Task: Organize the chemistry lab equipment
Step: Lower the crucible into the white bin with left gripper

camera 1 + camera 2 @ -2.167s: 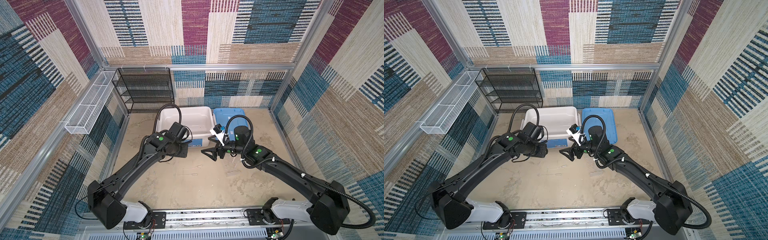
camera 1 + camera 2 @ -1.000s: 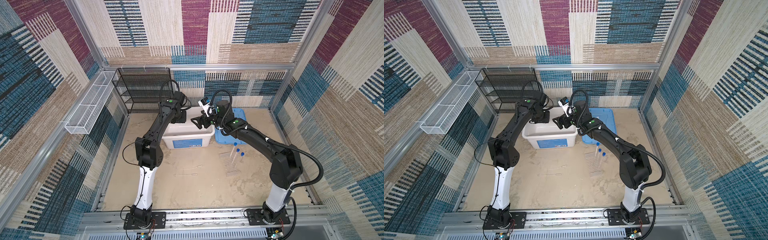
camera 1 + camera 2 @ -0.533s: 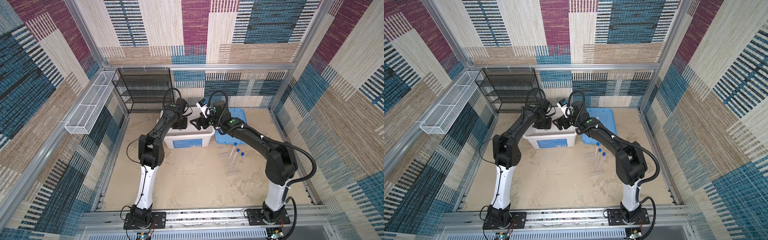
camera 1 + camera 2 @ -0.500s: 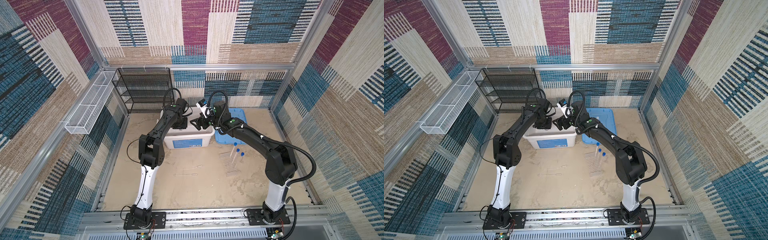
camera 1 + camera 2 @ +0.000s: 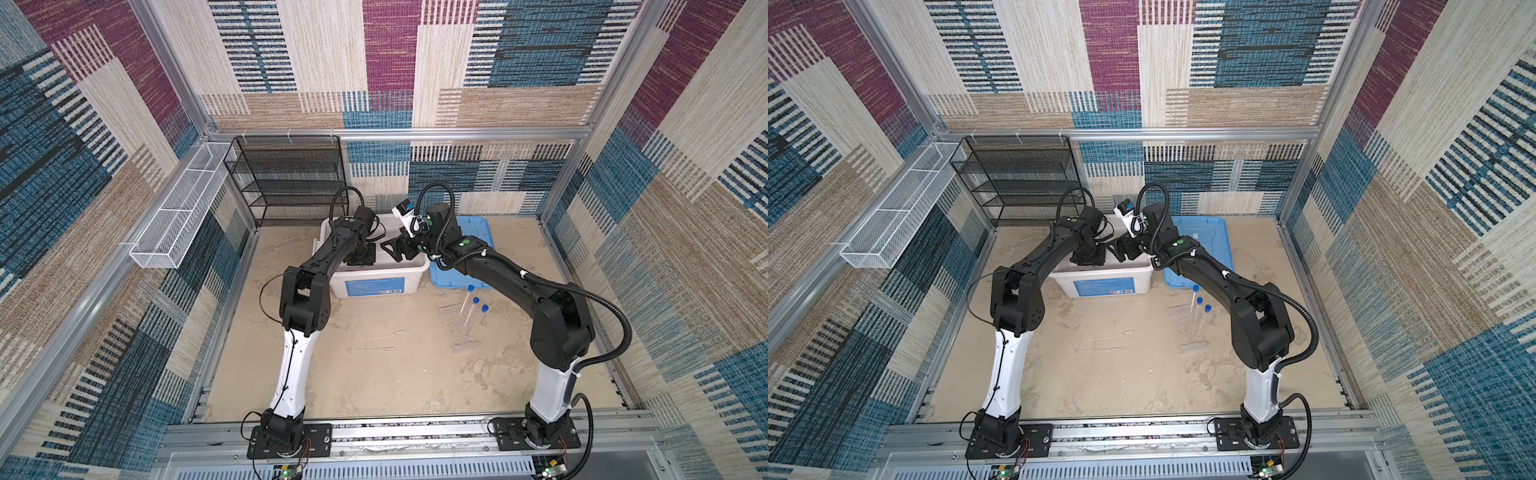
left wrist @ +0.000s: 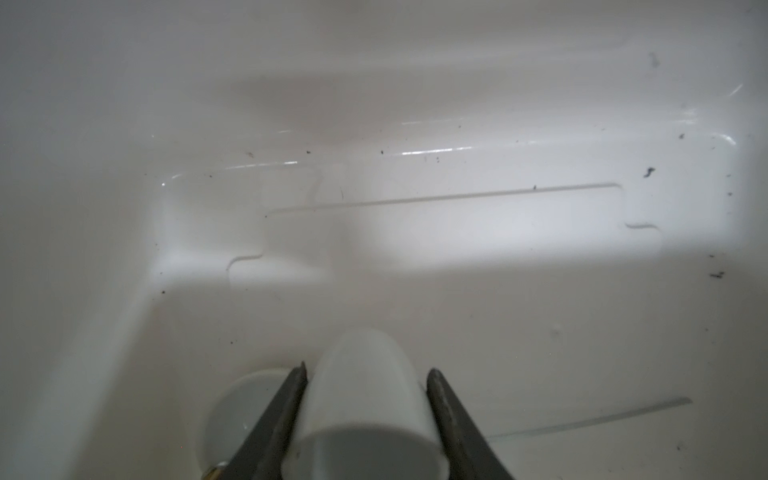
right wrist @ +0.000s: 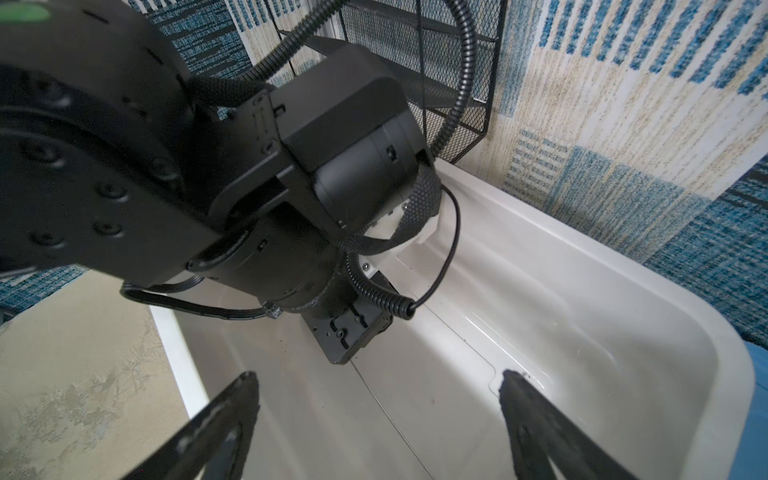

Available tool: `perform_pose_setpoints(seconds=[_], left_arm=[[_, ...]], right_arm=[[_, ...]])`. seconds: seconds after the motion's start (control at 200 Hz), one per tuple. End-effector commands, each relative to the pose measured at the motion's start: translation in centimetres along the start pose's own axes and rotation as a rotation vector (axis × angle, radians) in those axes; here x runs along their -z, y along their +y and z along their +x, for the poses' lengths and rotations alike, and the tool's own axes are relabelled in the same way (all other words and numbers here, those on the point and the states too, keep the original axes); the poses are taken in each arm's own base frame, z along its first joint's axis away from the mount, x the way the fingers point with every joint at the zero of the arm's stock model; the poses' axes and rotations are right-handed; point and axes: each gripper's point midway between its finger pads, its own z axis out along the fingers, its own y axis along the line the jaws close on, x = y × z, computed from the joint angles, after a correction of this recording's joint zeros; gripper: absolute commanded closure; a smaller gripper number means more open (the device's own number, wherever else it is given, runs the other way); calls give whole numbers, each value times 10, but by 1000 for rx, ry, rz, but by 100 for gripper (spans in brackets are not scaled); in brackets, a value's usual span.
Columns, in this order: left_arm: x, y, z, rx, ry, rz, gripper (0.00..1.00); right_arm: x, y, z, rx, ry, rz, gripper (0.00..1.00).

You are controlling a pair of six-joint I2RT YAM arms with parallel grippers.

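Observation:
My left gripper will next go down to the bin's bottom beside the second small white bowl and let go of its own bowl there. That spot on the bin's bottom is empty.
In the left wrist view my left gripper (image 6: 366, 370) is shut on a small white thing (image 6: 365, 399), low inside the white bin (image 6: 124, 208). A small white bowl rests on the bin floor beside it, with something brass-coloured (image 6: 214, 471) at the frame's edge. My right gripper (image 7: 379, 376) hangs open and empty over the bin; a thin rod (image 7: 386, 411) lies on the floor below it. In a top view, three blue-capped tubes (image 5: 471, 309) lie on a clear rack (image 5: 464, 345) on the table, and two pipettes (image 5: 374, 349) lie nearer the middle.
The bin (image 5: 374, 286) stands at the back centre with its blue lid (image 5: 478, 249) flat to its right. A black mesh shelf (image 5: 291, 178) stands behind on the left. A white wire basket (image 5: 183, 208) hangs on the left wall. The two wrists are close together over the bin.
Both arms have stayed over the bin. The left gripper has sunk into the bin, still shut on the white thing. The right gripper has come closer to it.

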Motion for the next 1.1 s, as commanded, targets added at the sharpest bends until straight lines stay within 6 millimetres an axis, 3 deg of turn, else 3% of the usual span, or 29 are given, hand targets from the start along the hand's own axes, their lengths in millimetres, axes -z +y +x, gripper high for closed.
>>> perform_pose_setpoints(seconds=[0.0,0.696,1.097], left_arm=[[-4,-1,-5,8,-18,5,74],[-43,5,15,9,20,-42,61],[-27,2,4,27,-39,-14,42]], right_arm=[[1,-2,-3,11,-12,9,9],[3,-5,10,3,-1,28,13],[11,-7,4,11,-18,46,13]])
